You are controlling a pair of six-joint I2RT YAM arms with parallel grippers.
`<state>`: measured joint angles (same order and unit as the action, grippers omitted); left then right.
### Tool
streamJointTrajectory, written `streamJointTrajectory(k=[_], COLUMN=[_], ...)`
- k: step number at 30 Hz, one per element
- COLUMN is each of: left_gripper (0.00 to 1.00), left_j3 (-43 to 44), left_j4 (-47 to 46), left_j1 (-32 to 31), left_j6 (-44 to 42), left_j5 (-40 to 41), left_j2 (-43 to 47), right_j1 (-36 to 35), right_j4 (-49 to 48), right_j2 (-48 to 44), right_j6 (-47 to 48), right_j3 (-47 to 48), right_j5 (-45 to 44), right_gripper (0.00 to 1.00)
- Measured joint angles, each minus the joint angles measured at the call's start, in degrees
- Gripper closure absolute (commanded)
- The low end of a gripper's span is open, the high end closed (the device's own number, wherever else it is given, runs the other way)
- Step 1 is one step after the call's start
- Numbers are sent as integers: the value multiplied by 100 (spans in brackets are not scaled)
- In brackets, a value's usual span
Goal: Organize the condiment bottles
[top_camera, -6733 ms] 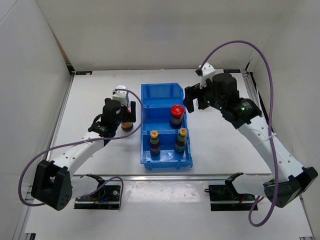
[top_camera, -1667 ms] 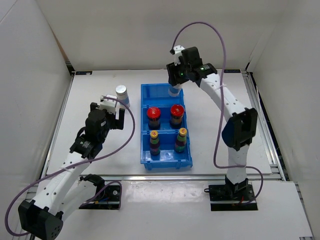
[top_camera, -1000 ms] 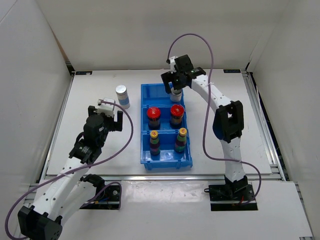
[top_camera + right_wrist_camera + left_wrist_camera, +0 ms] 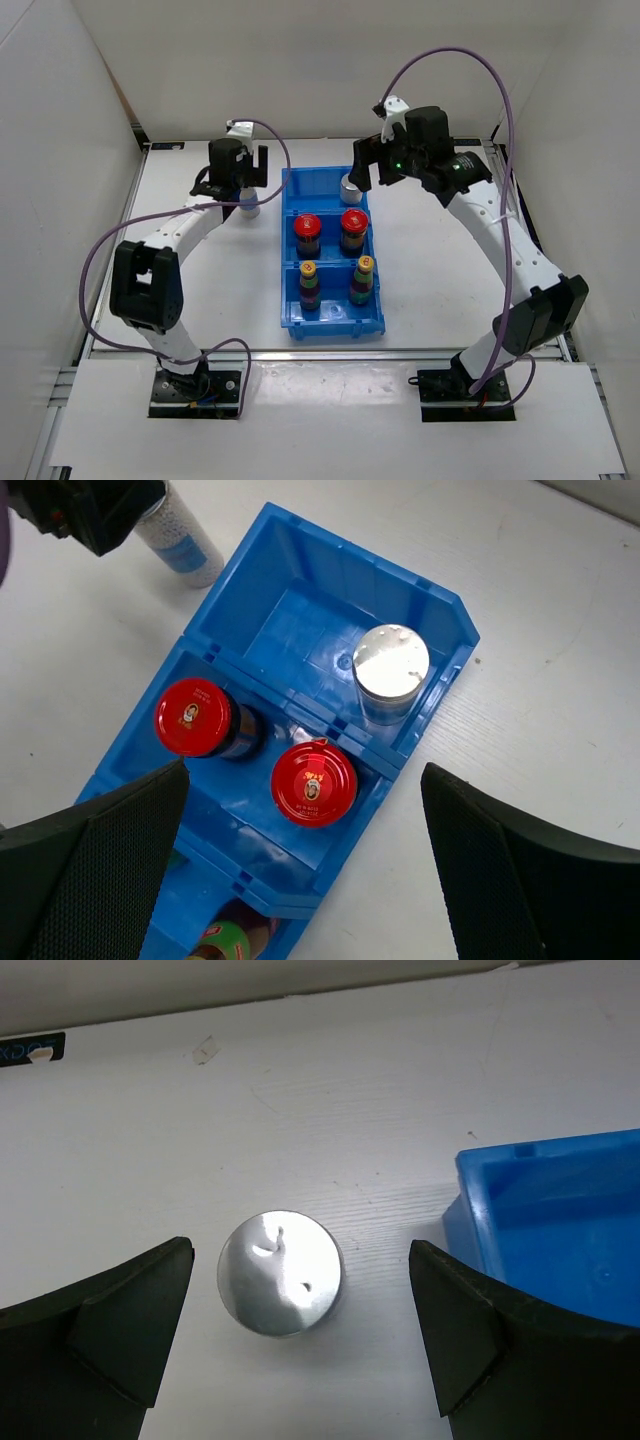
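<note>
My left gripper should next move its open fingers down past the sides of the silver lid of the white-blue bottle (image 4: pixel 248 194) (image 4: pixel 280 1273) and close. The lid is below it, between its fingers.
The blue bin (image 4: pixel 331 312) holds two red-capped dark jars (image 4: pixel 307 229) (image 4: pixel 352 222) in its middle row and two green-labelled yellow-capped bottles (image 4: pixel 310 281) (image 4: pixel 363 276) in the front row. A silver-lidded white-blue bottle (image 4: pixel 391 666) stands at the right of the back compartment. The second white-blue bottle (image 4: pixel 281 1286) stands on the table left of the bin. My left gripper (image 4: pixel 300 1350) is open above it, with a finger on each side. My right gripper (image 4: pixel 305 860) is open and empty above the bin.
White walls close the table at the back and both sides. The bin's back left corner (image 4: pixel 560 1210) lies just right of my left gripper's right finger (image 4: pixel 500 1340). The left half of the back compartment (image 4: pixel 300 620) holds nothing.
My left arm swung from the near left out over the white-blue bottle on the table. My right gripper let go of the bottle in the back compartment and drew back to the right.
</note>
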<state>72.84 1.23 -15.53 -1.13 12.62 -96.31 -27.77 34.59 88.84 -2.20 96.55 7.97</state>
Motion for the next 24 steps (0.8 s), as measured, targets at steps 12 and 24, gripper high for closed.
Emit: streamJointTrajectory(k=[12,24], left_gripper=[2,68], left_j3=[20,17], left_j4=[-166,-271], left_j1=[319,315], left_j6=[297,498], left_j5=[-173,-262], left_j2=[-627,-944], right_j1=[0,0], right_j4=[175,612], right_j2=[-525,-634], right_j6=[50,321], right_j3=[-42,-79], right_j5=[125,-31], right_gripper=[0,0])
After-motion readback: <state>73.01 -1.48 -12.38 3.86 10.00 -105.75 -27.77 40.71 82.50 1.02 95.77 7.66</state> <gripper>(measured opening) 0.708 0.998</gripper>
